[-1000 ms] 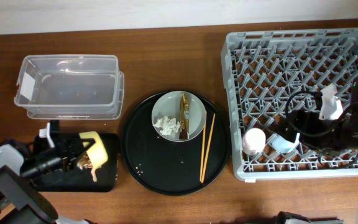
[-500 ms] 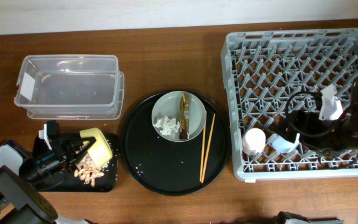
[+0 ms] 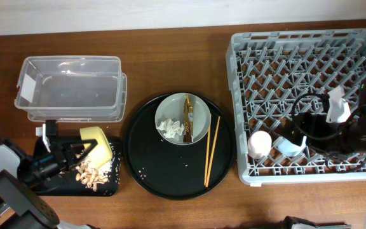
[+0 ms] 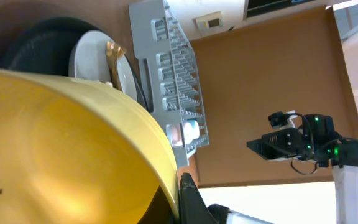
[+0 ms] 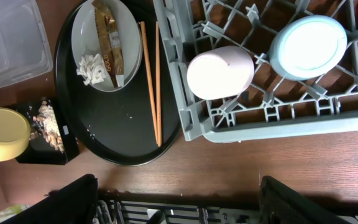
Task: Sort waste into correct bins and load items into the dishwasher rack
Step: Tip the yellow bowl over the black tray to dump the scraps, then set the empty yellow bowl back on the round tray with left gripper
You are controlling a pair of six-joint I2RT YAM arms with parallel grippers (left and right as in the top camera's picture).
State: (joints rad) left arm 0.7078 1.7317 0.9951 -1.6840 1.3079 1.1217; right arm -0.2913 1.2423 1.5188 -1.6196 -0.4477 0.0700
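Observation:
The robot will next swing its left gripper to the right in the overhead view, to the clear space on the round tray, and lower the bowl point(image 3: 97, 143) upright to let it go.
My left gripper point(image 3: 75, 152) is shut on the rim of the yellow bowl point(image 3: 97, 143) and holds it tilted over the shallow black tray point(image 3: 110, 187). Brownish food scraps point(image 3: 91, 173) lie in that tray. The grey plate point(image 3: 199, 117) on the round black tray holds the white tissue point(image 3: 169, 128) and the brown-gold wrapper point(image 3: 187, 117). The chopsticks point(image 3: 211, 149) lie beside the plate. The pink cup point(image 3: 258, 144) and blue cup point(image 3: 289, 147) sit in the grey rack point(image 3: 297, 57). My right gripper point(image 5: 179, 205) is open and empty above the rack's front edge.
The clear tub point(image 3: 68, 86) with its white label stands behind the shallow tray. The large round black tray point(image 3: 151, 165) lies between the shallow tray and the rack, with a few crumbs on it. My right arm point(image 3: 323, 124) hangs over the rack's right part.
The yellow bowl has tipped and its food scraps have fallen into the shallow black tray. My left gripper has shifted slightly with the bowl. The right arm has not moved.

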